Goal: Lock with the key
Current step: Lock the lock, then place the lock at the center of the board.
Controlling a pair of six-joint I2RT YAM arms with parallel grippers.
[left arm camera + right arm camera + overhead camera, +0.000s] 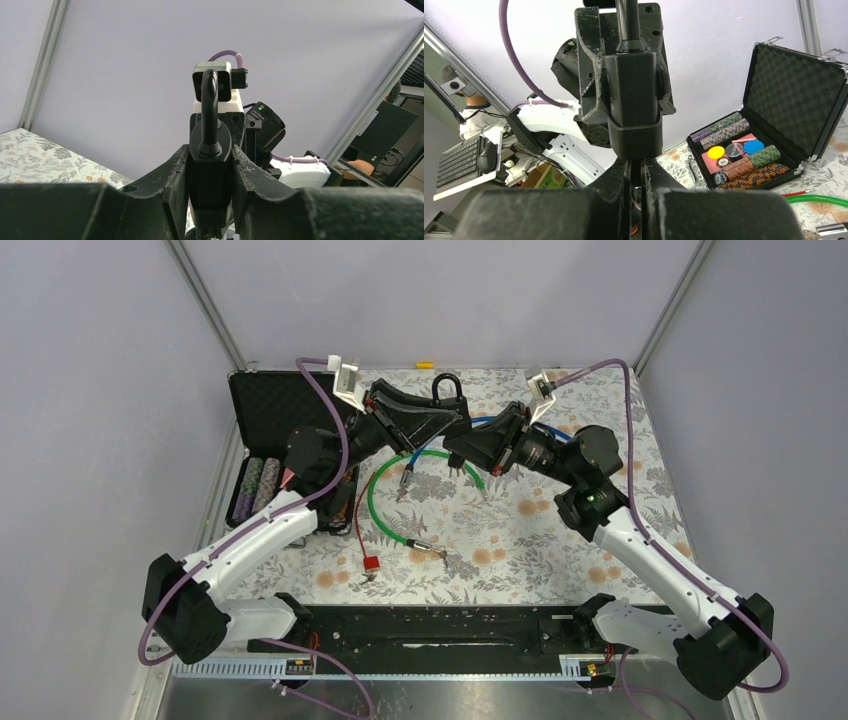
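Note:
The padlock [450, 412] should next go down with my left gripper onto the flowered cloth [526, 506] and be released there, because there is clear space below the gripper and to its right in the top view.
A black padlock [450, 412] hangs in the air over the back of the table, shackle up. My left gripper [440, 422] is shut on its body. In the left wrist view the padlock [210, 170] stands upright between the two fingers [172, 175], its shackle [209, 100] rising above them. My right gripper [462, 445] meets the lock from the right. In the right wrist view its fingers [621, 185] are shut on a thin dark key [636, 170] right under the bottom of the padlock [633, 100]. The key's tip is hidden at the lock's base.
An open black case [270, 405] with stacks of poker chips [739, 150] lies at the back left. A green cable loop [385, 510], a red cable lock with its keys [370, 563] and a blue cable [485, 422] lie on the flowered cloth [560, 530].

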